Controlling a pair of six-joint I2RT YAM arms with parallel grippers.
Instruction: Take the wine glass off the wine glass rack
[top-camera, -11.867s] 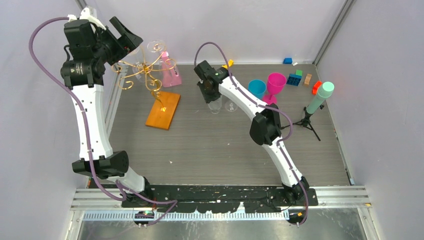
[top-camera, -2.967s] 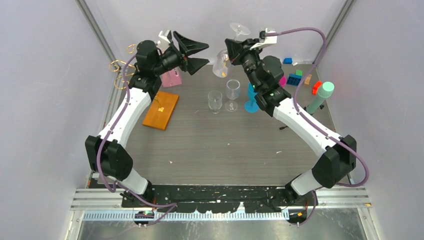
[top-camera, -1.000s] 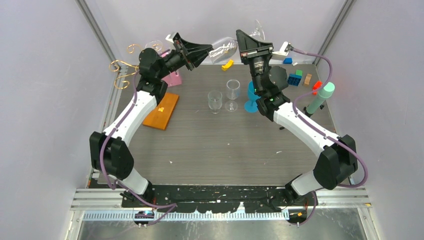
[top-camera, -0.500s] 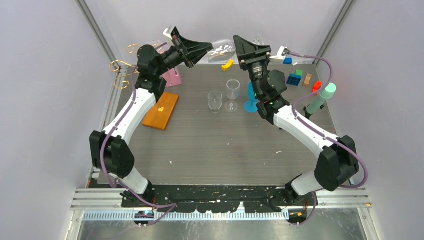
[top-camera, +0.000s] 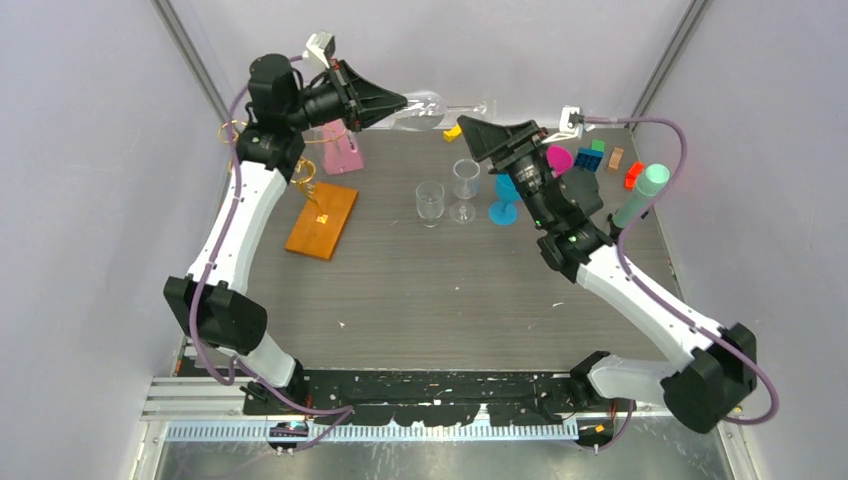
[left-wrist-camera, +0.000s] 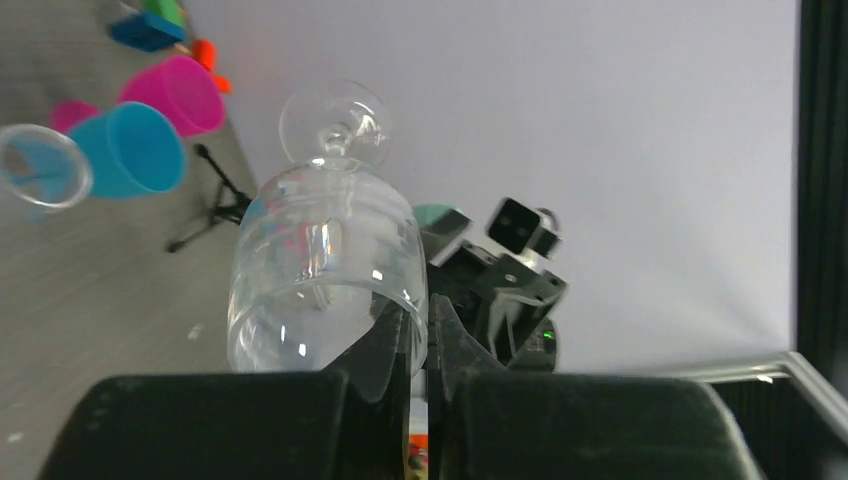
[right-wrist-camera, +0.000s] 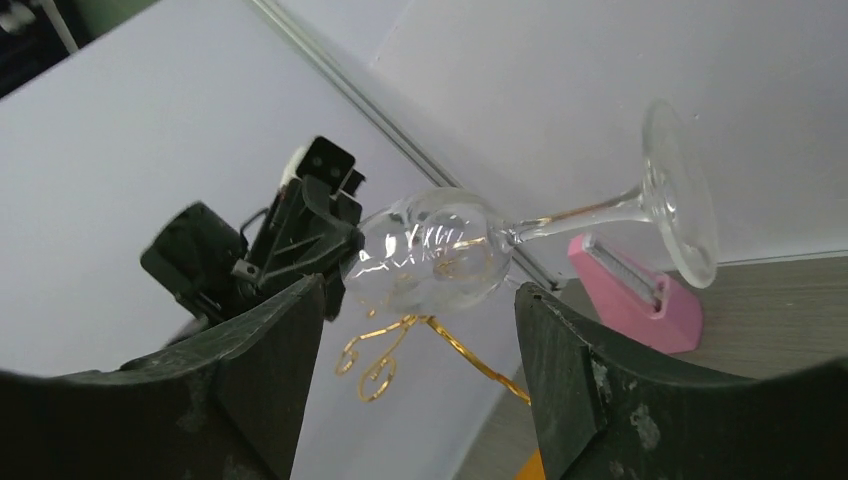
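Observation:
I will next tilt my left gripper down, bring it back and lower the glass's foot onto bare table on the clear glasses' near side, as the glass (top-camera: 425, 105) lies sideways.
A clear wine glass (top-camera: 425, 105) lies sideways in the air above the back of the table, foot pointing right. My left gripper (top-camera: 398, 104) is shut on its rim. In the left wrist view one finger sits inside the bowl of the wine glass (left-wrist-camera: 325, 265) and the other outside, with the left gripper (left-wrist-camera: 421, 322) pinching the wall. My right gripper (top-camera: 472, 131) stands open just right of the glass, apart from it. The right wrist view shows the wine glass (right-wrist-camera: 440, 248) beyond the right gripper (right-wrist-camera: 420, 292). The wine glass rack (top-camera: 322, 220) stands at the left, its gold arms (right-wrist-camera: 400, 345) behind the glass.
Two clear glasses (top-camera: 430, 203) (top-camera: 465, 185) stand mid-table. A blue goblet (top-camera: 505, 195), a magenta goblet (top-camera: 558, 158), toy blocks (top-camera: 590, 155) and a small tripod with a mint cylinder (top-camera: 640, 195) are at the back right. A pink block (top-camera: 340, 152) sits by the rack.
My right gripper has opened, let go of the glass and drawn back to the right. The left gripper, shut on the rim, has carried the glass slightly left.

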